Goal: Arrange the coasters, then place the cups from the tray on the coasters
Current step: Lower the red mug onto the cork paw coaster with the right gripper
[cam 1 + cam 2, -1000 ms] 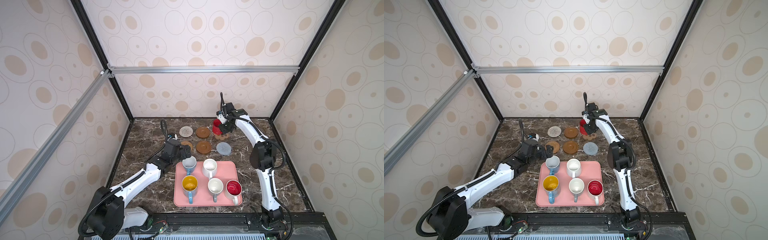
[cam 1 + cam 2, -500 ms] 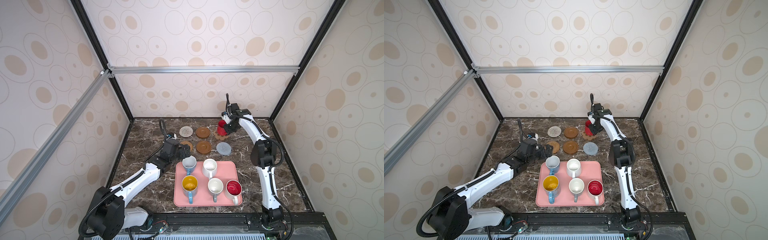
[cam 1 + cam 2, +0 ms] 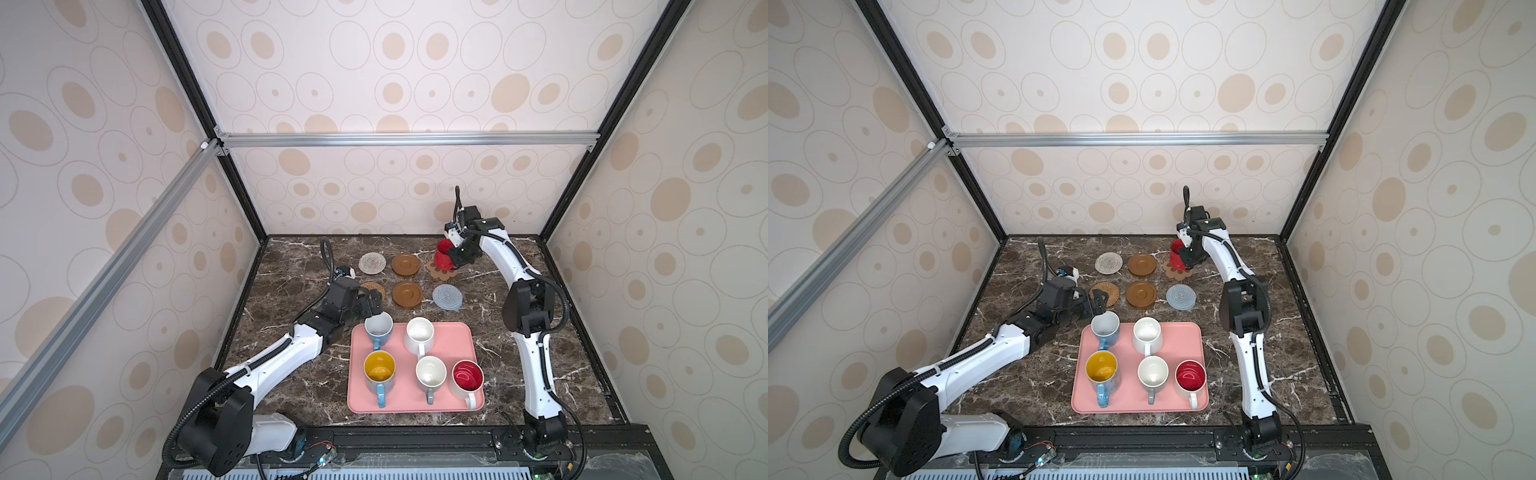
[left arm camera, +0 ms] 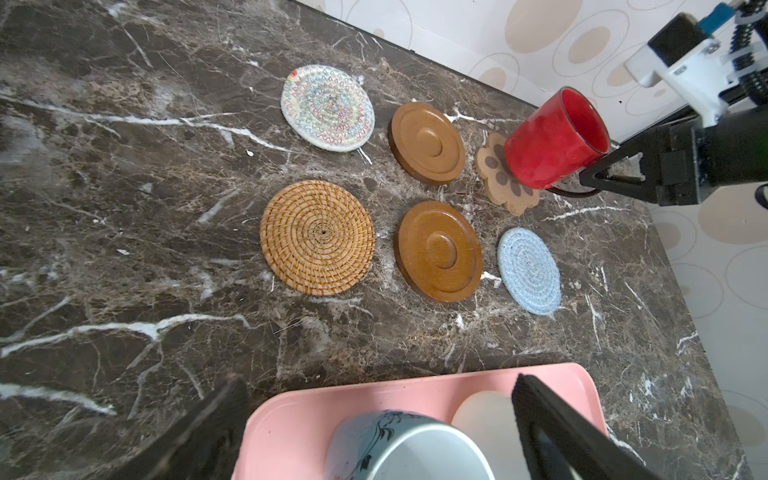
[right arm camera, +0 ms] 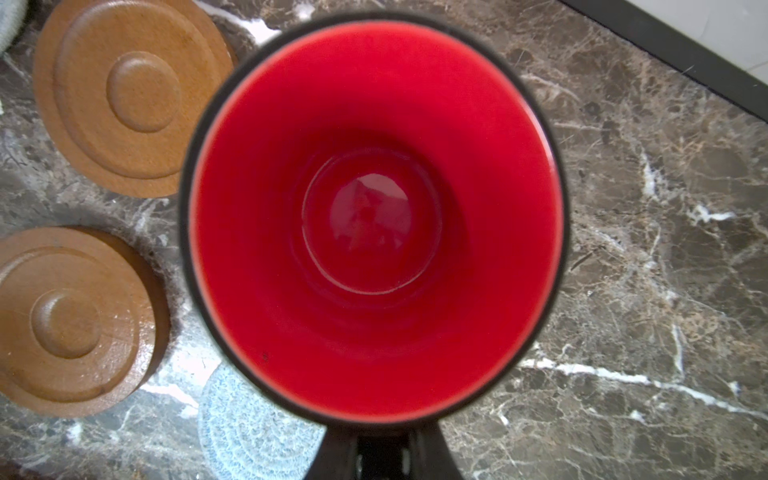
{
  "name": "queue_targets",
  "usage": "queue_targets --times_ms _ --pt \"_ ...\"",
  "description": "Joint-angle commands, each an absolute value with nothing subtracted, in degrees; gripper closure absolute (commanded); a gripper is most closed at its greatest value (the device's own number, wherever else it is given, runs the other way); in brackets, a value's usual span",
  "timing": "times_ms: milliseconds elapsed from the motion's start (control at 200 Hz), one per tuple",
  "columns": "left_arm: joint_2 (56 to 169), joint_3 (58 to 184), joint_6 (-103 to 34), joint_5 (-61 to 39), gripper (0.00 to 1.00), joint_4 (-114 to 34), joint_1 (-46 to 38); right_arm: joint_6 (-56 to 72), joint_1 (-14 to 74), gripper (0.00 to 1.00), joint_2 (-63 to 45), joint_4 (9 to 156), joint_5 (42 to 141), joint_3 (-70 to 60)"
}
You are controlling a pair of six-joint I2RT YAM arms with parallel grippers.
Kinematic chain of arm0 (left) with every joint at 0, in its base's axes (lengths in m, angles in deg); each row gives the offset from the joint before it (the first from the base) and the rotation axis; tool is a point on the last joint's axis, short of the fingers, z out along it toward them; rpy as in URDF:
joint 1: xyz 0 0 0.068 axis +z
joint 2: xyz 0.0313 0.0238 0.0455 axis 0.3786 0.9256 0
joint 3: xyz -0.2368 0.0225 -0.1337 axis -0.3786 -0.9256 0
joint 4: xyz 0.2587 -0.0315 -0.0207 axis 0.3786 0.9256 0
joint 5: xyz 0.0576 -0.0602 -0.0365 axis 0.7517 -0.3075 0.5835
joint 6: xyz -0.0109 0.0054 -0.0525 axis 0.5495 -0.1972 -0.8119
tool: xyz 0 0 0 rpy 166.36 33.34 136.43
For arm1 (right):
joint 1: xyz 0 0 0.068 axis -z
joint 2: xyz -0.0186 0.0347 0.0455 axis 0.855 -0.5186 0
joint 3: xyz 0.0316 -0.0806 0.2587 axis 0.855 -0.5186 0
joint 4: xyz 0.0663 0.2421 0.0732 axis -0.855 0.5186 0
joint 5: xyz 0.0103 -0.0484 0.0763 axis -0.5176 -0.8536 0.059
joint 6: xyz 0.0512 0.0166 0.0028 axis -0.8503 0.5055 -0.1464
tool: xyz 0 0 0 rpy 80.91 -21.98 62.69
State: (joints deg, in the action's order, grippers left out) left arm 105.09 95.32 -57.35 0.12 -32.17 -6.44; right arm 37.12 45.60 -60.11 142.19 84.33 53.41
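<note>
My right gripper lowers toward the coaster's middle (image 3: 441,272) next, seats the all-red cup's base there and releases the handle, since the cup hangs off-centre above the paw-shaped coaster.
My right gripper (image 3: 459,259) is shut on the handle of the all-red cup (image 3: 444,253) (image 5: 374,216). That cup is held upright with its base at the brown paw-shaped coaster (image 4: 494,174). The coasters lie in two rows of three: grey-white woven (image 3: 372,263), brown disc (image 3: 405,264) and paw in the far row; rattan (image 4: 318,237), brown disc (image 3: 407,294) and blue-grey (image 3: 447,296) in the near row. My left gripper (image 3: 376,305) (image 4: 380,386) stands open just behind the blue cup with white inside (image 3: 379,328), at the far left corner of the pink tray (image 3: 457,345).
Also on the tray stand a blue cup with yellow inside (image 3: 379,371), two white cups (image 3: 419,332) (image 3: 431,372) and a white cup with red inside (image 3: 467,376). Patterned walls and black frame posts close in the dark marble table (image 3: 291,266).
The right gripper has carried the red cup a little to the right and lowered it toward the paw coaster. The left arm has hardly moved.
</note>
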Motion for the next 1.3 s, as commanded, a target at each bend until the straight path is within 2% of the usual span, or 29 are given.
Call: queue_targets --times_ms 0,840,1085,1295 --pt "105.0 96.5 -58.1 0.1 0.00 -32.8 -6.0 37.3 45.4 0.94 -60.8 140.5 85.2 54.7" --pt "102.2 94.0 -59.3 0.7 0.00 -33.5 -5.9 38.2 44.3 0.92 -61.7 140.1 85.0 52.8" --pt "101.5 93.7 -59.8 0.5 0.00 -33.8 -5.8 38.4 43.9 0.86 -61.2 140.2 84.2 51.7" --pt "100.3 93.0 -60.1 0.9 0.00 -33.5 -5.9 38.4 43.7 0.73 -60.3 140.4 83.2 51.0"
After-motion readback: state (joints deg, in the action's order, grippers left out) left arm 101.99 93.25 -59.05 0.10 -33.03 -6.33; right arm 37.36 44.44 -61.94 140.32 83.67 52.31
